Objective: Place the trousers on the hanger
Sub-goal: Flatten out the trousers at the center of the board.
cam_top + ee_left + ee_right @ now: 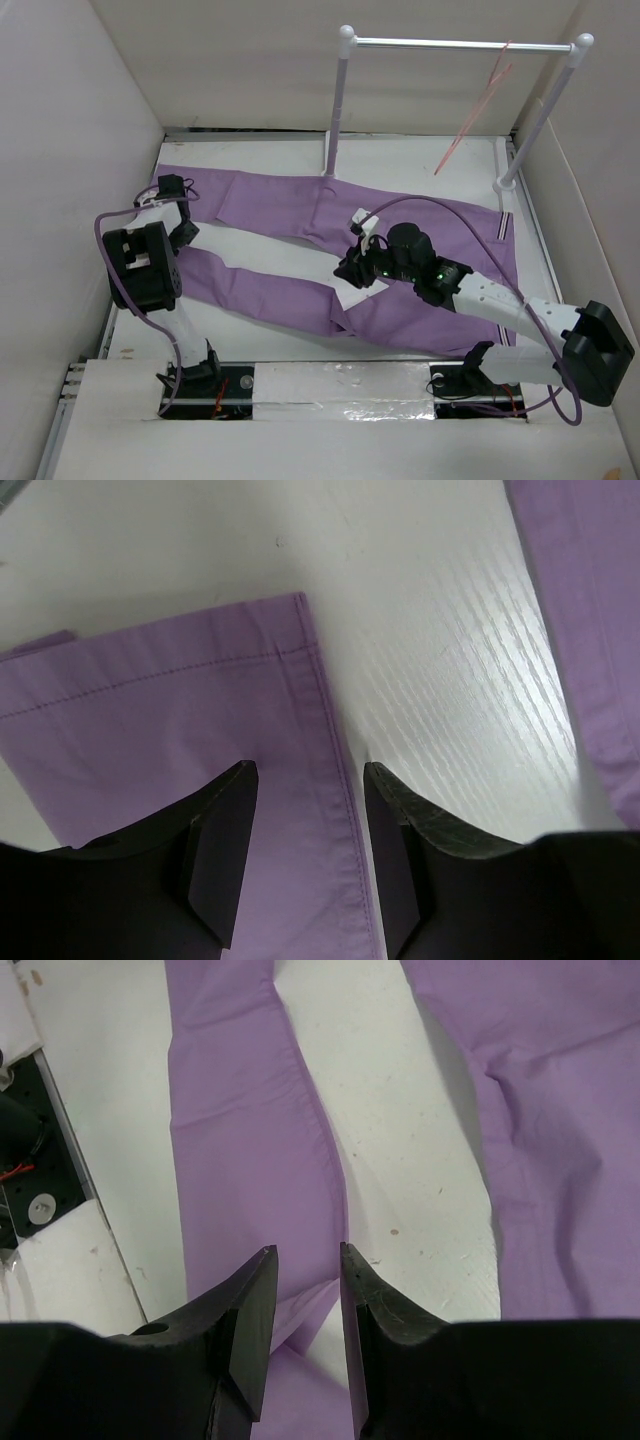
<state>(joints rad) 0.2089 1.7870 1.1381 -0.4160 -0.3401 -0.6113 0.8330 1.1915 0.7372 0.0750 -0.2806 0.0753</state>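
Observation:
My open fingers are on both sides of the leg's stitched side edge [334, 730], so I should keep my left gripper low, move it gently toward the hem's corner and close it there.
The lilac trousers [300, 215] lie flat across the table, with the striped waistband [503, 228] at the right and both legs running left. The pink wire hanger [480, 105] hangs from the silver bar at the back right, apart from the trousers. My left gripper [186, 232] is open and low over a leg's cuff; in its wrist view the jaws [310, 780] straddle the hemmed edge of the cloth [170, 730]. My right gripper [352, 270] is open over the inner edge of the near leg by the crotch, with lilac cloth [250, 1140] between and below its jaws [305, 1252].
A rack with white posts [338, 100] and a silver crossbar [460, 44] stands at the back of the table. White walls close in on the left, back and right. Bare white table [400, 1160] shows between the two legs. The arm bases sit at the near edge.

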